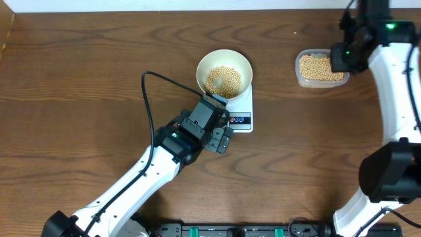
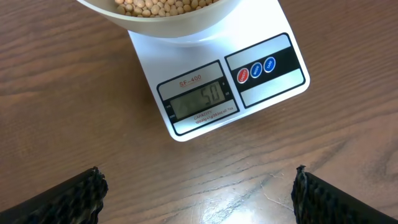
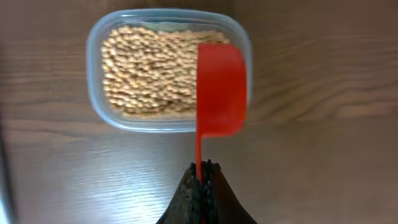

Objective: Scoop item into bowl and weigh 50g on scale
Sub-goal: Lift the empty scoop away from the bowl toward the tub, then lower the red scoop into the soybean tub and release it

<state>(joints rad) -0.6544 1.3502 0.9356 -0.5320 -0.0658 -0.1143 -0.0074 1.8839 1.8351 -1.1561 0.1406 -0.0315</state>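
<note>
The scale's display shows the target weight, so my right gripper should next go down with a turn and put the red scoop (image 3: 219, 87) onto the beans in the clear tub.
The off-white bowl (image 1: 224, 72) holds tan beans (image 1: 223, 80) and stands on the white scale (image 1: 240, 112). In the left wrist view the scale (image 2: 217, 87) has its grey display reading 50, and the bowl (image 2: 168, 18) shows at the top edge. My left gripper (image 2: 199, 196) is open and empty over bare table just in front of the scale; overhead it (image 1: 222, 139) sits by the scale's near left corner. My right gripper (image 3: 202, 171) is shut on the handle of a red scoop (image 3: 219, 87) held over the clear tub of beans (image 3: 149, 71).
The clear plastic tub (image 1: 321, 68) of beans stands at the back right, under my right arm (image 1: 388, 59). A black cable (image 1: 148, 105) runs along my left arm. The wooden table (image 1: 79, 99) spreads to the left.
</note>
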